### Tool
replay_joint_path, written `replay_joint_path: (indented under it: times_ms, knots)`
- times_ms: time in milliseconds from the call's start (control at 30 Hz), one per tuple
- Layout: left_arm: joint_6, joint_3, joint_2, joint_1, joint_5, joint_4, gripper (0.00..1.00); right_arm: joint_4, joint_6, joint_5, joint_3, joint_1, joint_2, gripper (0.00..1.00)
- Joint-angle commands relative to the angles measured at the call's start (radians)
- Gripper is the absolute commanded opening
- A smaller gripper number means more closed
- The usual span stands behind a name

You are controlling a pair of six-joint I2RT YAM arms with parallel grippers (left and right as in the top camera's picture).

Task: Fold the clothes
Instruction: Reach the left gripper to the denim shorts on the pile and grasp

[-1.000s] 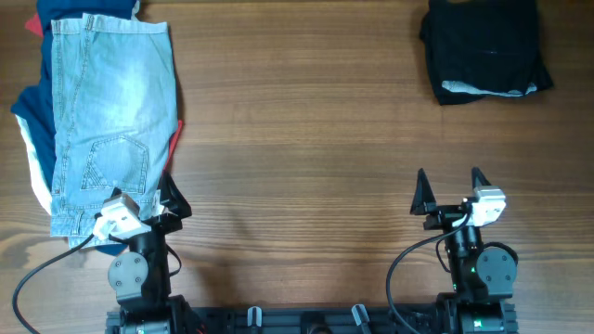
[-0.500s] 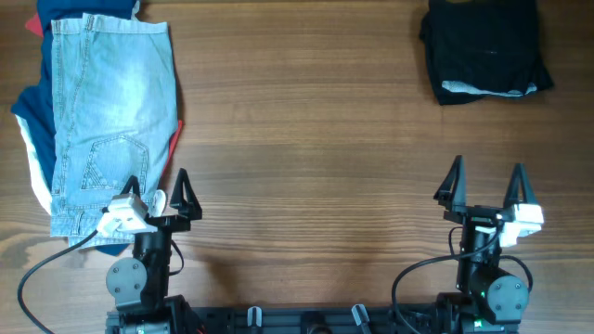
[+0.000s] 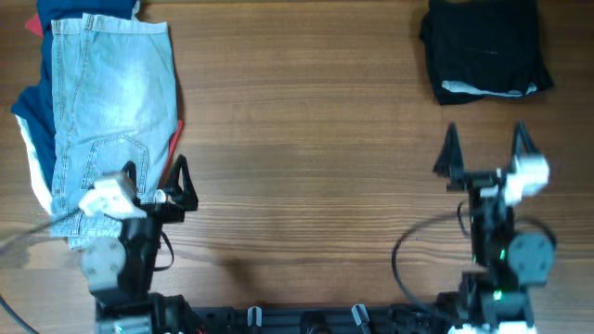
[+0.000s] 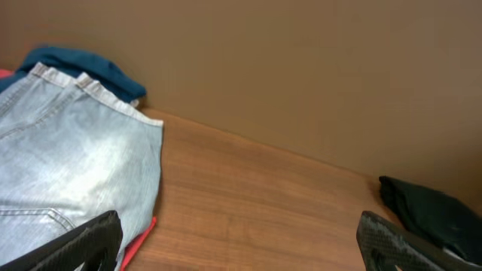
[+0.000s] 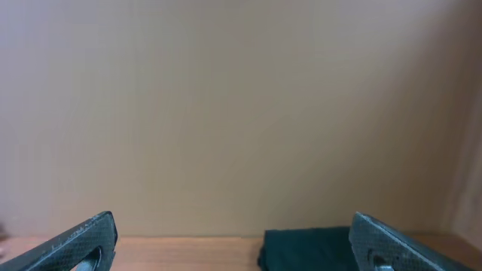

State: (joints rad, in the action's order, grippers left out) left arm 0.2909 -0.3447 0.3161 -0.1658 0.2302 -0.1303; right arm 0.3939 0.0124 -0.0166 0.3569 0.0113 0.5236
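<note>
My left gripper is to tip down and to the left in the overhead view next, onto the shorts' edge [image 3: 65,173] beside the white trim, because the denim lies flat.
The clothes lie in two heaps. Pale denim shorts [image 3: 111,102] are spread flat at the back left on top of a navy garment [image 3: 26,109] with red and white edges. A folded black stack [image 3: 483,46] sits at the back right. My left gripper [image 3: 153,169] hovers open at the shorts' near right corner, holding nothing. My right gripper [image 3: 485,139] is open and empty, a short way in front of the black stack. The left wrist view shows the shorts [image 4: 68,165], a red edge [image 4: 139,237] and the black stack [image 4: 437,211]. The right wrist view shows the black stack [image 5: 309,248].
The wooden table [image 3: 306,139] stretches bare between the two heaps. Both arm bases and their cables stand at the front edge. A plain tan wall [image 5: 241,98] backs the table.
Both grippers have lifted and moved away from the front edge. The right one went right and toward the black stack, the left one turned toward the shorts' corner. The clothes have not moved.
</note>
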Motion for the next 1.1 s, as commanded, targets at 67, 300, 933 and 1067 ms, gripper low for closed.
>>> replay_joint_path:
  times_ms: [67, 300, 933, 1067]
  knots:
    - [0.001, -0.271, 0.265, -0.008, 0.024, -0.169, 1.00, -0.076, -0.035, -0.232, 0.309, -0.003, 0.339, 1.00]
    - [-0.028, -0.519, 0.534, -0.008, 0.024, -0.472, 1.00, -0.337, -0.036, -0.492, 0.700, -0.003, 0.720, 1.00]
    - [-0.052, -0.578, 0.968, -0.286, 0.031, -0.455, 1.00, -0.606, 0.099, -0.751, 1.046, -0.001, 1.120, 1.00]
    - [-0.052, -0.578, 1.082, -0.420, 0.034, -0.381, 1.00, -0.620, 0.099, -0.750, 1.046, 0.000, 1.138, 1.00]
